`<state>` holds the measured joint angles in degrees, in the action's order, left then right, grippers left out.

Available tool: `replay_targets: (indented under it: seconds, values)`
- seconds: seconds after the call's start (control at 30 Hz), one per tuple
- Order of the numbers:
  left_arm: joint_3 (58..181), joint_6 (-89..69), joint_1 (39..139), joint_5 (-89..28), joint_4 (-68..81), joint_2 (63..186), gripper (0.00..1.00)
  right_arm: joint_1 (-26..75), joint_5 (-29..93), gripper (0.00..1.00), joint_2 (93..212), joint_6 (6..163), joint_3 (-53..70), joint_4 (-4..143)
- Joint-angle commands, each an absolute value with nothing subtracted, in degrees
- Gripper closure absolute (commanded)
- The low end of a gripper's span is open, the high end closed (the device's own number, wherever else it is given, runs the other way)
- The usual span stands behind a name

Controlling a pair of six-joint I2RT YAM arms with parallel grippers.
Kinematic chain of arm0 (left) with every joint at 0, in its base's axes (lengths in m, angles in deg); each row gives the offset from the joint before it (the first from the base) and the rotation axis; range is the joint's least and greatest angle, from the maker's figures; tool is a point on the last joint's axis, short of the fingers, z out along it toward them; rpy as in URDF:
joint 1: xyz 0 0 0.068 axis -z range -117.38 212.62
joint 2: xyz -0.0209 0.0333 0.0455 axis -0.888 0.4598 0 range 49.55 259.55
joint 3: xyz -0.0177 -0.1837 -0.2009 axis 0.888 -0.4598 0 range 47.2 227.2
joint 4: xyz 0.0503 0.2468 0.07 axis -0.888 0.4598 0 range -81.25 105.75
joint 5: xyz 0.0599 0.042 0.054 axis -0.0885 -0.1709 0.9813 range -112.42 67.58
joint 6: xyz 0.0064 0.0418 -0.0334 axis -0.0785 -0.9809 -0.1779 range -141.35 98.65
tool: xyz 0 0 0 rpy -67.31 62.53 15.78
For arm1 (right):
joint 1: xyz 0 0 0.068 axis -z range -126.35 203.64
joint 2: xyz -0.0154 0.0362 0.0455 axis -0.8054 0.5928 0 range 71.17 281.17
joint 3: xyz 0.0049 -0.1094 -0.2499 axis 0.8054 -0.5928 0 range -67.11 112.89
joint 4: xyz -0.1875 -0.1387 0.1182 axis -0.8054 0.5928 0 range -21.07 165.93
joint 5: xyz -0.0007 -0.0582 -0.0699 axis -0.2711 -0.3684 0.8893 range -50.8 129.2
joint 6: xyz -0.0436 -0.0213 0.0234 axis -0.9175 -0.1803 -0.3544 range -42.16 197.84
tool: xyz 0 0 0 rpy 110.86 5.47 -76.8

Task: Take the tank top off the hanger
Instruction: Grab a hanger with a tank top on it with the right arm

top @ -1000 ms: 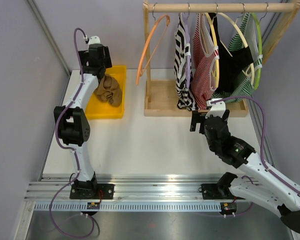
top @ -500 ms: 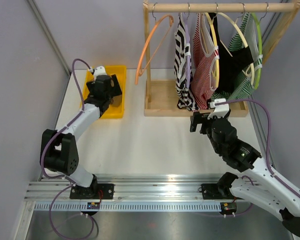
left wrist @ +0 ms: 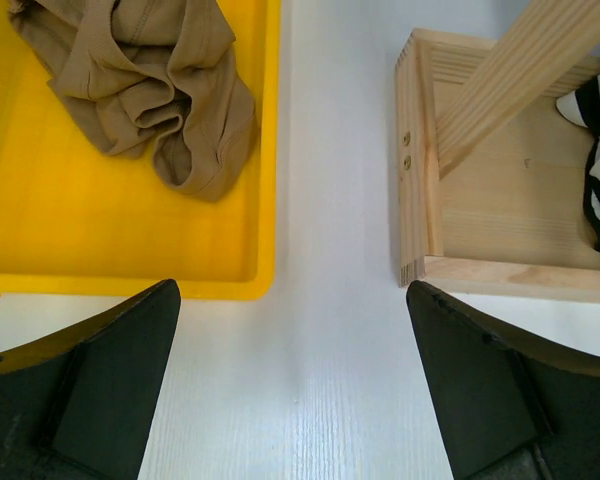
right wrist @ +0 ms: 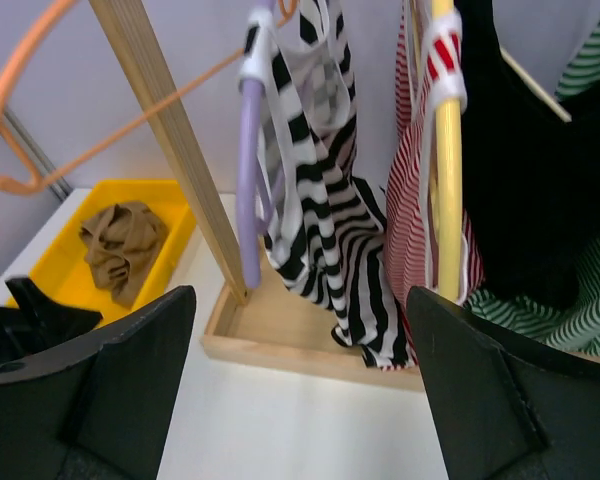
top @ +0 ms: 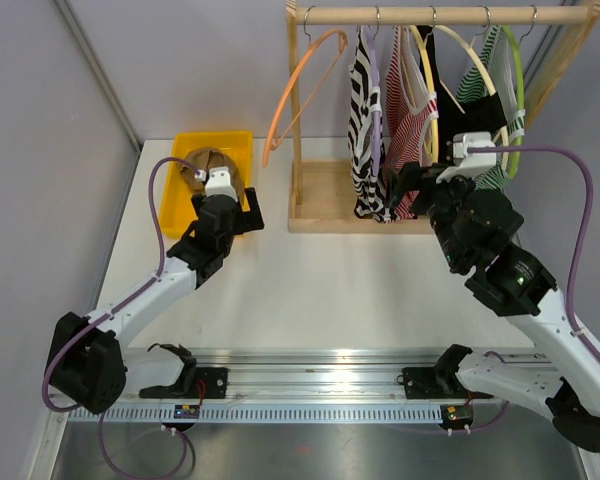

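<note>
Next I will move my right gripper up and outward to close on the purple hanger's lilac neck below the hook, since the hanger's neck hangs high under the rack's bar.
Several tank tops hang on a wooden rack: a black-and-white striped one (top: 365,130) on a purple hanger (right wrist: 248,180), a red-striped one (top: 405,130) on a yellow hanger (right wrist: 445,170), a black one (top: 470,125) and a green-striped one (top: 480,180). An orange hanger (top: 295,95) hangs bare at the left. A brown tank top (top: 215,165) lies crumpled in the yellow bin (top: 185,145). My left gripper (top: 252,208) is open and empty over the table between bin and rack base. My right gripper (top: 410,180) is open and empty, just in front of the striped tops' lower hems.
The rack's wooden base tray (top: 320,195) and slanted post (right wrist: 170,130) stand between the two grippers. In the left wrist view the bin with the brown top in it is at left and the base tray's corner (left wrist: 415,200) at right. Grey walls close both sides.
My left arm has drawn back from the bin toward the near right, leaving the brown top in the bin. My right arm has risen and moved forward toward the hanging tops.
</note>
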<state>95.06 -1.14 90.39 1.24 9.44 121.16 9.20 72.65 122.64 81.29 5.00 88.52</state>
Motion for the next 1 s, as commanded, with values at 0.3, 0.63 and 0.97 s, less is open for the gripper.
replay_targets:
  seconds: [0.3,0.63,0.97]
  values:
    - [87.4,-0.9,91.6,1.2,8.2,108.1,0.01,9.8,71.0,0.02,147.2,70.9,37.7,92.3]
    - [86.5,-1.0,91.6,0.5,7.9,107.1,0.01,17.2,64.2,0.04,163.2,70.3,60.6,100.8]
    - [86.5,-1.2,91.6,0.7,8.0,107.8,0.01,25.3,54.2,0.18,179.1,72.2,81.4,107.4]
